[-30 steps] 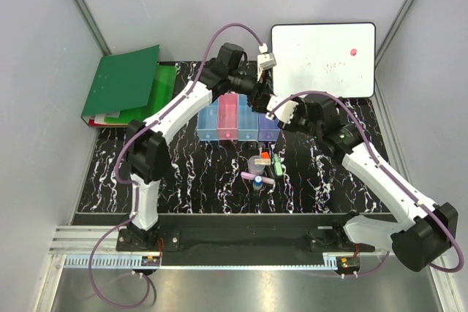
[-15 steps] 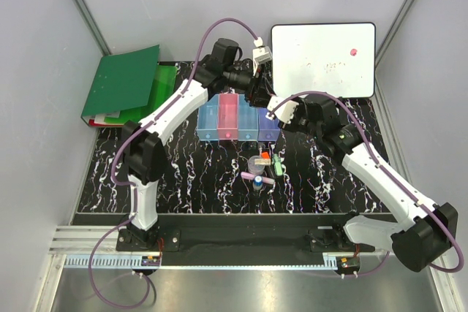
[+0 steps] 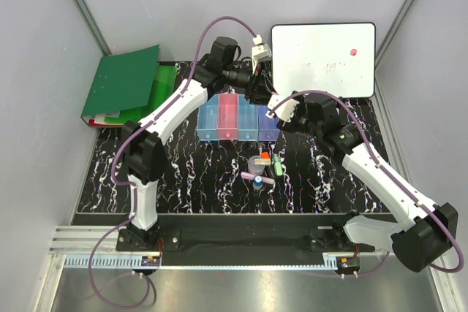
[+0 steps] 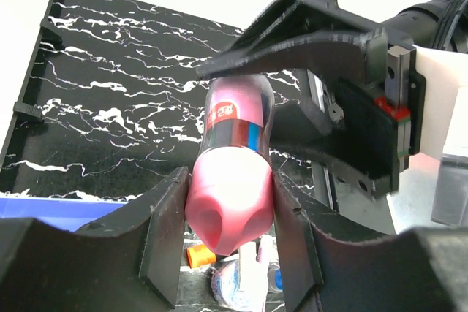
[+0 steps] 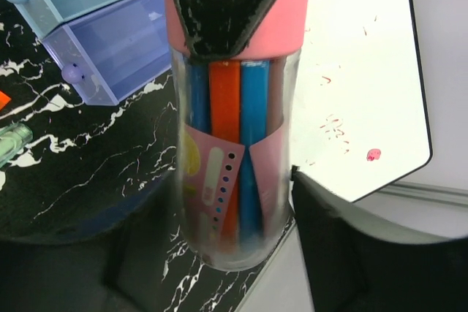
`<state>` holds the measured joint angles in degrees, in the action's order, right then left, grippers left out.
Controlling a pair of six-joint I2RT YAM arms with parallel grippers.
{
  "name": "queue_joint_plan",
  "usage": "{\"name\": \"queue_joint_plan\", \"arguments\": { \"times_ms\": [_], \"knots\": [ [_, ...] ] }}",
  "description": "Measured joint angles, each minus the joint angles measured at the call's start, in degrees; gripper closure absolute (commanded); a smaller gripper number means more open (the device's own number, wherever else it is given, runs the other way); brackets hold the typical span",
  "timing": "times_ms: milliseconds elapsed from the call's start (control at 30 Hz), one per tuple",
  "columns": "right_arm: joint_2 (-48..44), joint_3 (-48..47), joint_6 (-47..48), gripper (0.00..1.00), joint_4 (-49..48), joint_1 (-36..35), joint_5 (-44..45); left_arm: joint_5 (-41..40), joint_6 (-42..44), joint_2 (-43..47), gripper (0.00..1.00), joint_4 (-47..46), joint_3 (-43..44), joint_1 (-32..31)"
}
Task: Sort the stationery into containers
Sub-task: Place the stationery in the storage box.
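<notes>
The light blue bin by the binders is below, to the left in the top view, so next I will carry the tube in my left gripper across to it, lower the tube and release it.
A clear tube of coloured sticks with a pink cap hangs between both grippers above the back of the bins. My left gripper is shut on its pink cap. My right gripper is opening around the tube's clear end. Four bins stand in a row: light blue, pink, light blue and violet-blue. In front of them lie an orange-capped stick, a green pen, a round clear piece and a pink marker.
A whiteboard lies at the back right, just behind the grippers. Green binders lie at the back left. The black marbled mat covers the table.
The left gripper has risen slightly, with the tube between both grippers. The bins and the loose items have not moved.
</notes>
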<state>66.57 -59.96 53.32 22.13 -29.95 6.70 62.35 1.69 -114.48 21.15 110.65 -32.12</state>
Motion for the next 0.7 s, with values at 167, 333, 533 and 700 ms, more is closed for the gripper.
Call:
{"name": "queue_joint_plan", "arguments": {
  "times_ms": [167, 333, 533, 700],
  "knots": [
    [-0.61, 0.00, -0.57, 0.00, -0.83, -0.04, -0.07, -0.11, -0.55, 0.04, 1.00, -0.61, -0.48, 0.11],
    [-1.60, 0.00, -1.99, 0.00, -1.29, -0.07, 0.07, -1.75, -0.48, 0.85, 1.00, -0.50, -2.43, 0.94],
    [-3.67, -0.02, -2.78, 0.00, -1.29, -0.09, 2.45, -11.87, 8.00, 1.18, 1.00, 9.97, -0.85, 6.14],
    [-5.38, -0.02, -2.86, 0.00, -1.33, -0.11, 4.87, -27.06, 20.33, 1.51, 1.00, 20.09, 0.22, 10.73]
  ]
}}
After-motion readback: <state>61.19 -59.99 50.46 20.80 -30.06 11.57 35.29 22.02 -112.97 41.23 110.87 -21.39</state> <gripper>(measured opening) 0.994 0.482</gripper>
